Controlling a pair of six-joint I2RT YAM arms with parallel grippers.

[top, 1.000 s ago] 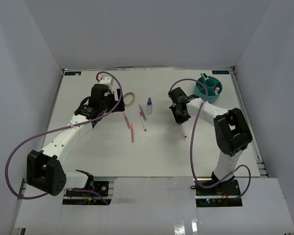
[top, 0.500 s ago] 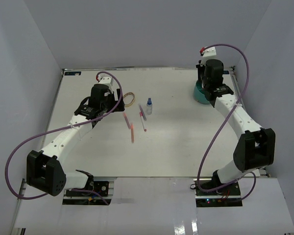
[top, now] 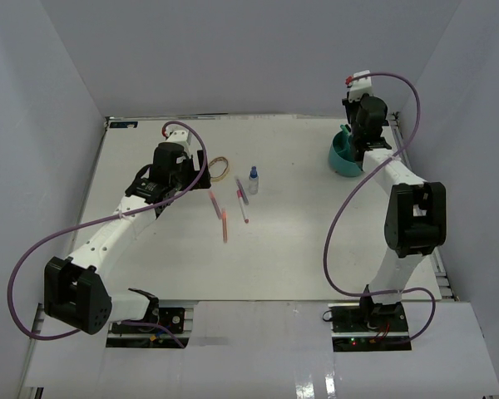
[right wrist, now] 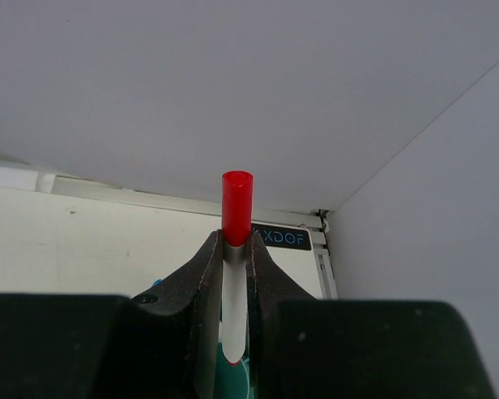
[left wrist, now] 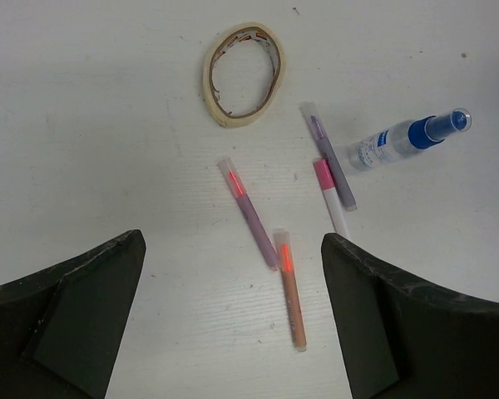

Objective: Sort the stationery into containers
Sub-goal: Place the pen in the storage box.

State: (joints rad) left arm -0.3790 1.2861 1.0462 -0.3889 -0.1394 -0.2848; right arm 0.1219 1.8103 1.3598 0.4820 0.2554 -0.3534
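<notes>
The upright white pen's tip is still above the teal organiser, so the robot's right gripper will next lower the pen straight toward the teal organiser's opening (top: 343,146) (right wrist: 232,379).
My right gripper (right wrist: 235,243) is shut on a white pen with a red cap (right wrist: 237,208), held upright. It hangs over the teal organiser (top: 342,160) at the back right, whose teal (right wrist: 226,381) shows just below the pen's tip. My left gripper (left wrist: 233,249) is open above loose stationery on the table. Below it lie a purple pen (left wrist: 251,214), an orange pen (left wrist: 292,295), a grey-purple pen (left wrist: 331,158) and a white pen with a pink cap (left wrist: 330,198). A thin roll of tan masking tape (left wrist: 243,73) and a clear blue-capped bottle (left wrist: 403,140) lie further back.
White walls close in the table on three sides. The right wall and the table's back right corner stand close behind the organiser. Seen from above, the pens (top: 225,223), the bottle (top: 253,179) and the roll of tape (top: 220,166) are grouped left of the table's middle.
My right arm swung from the middle of the table up to the back right, over the organiser, with the pen in its grip. The left arm has not moved.
</notes>
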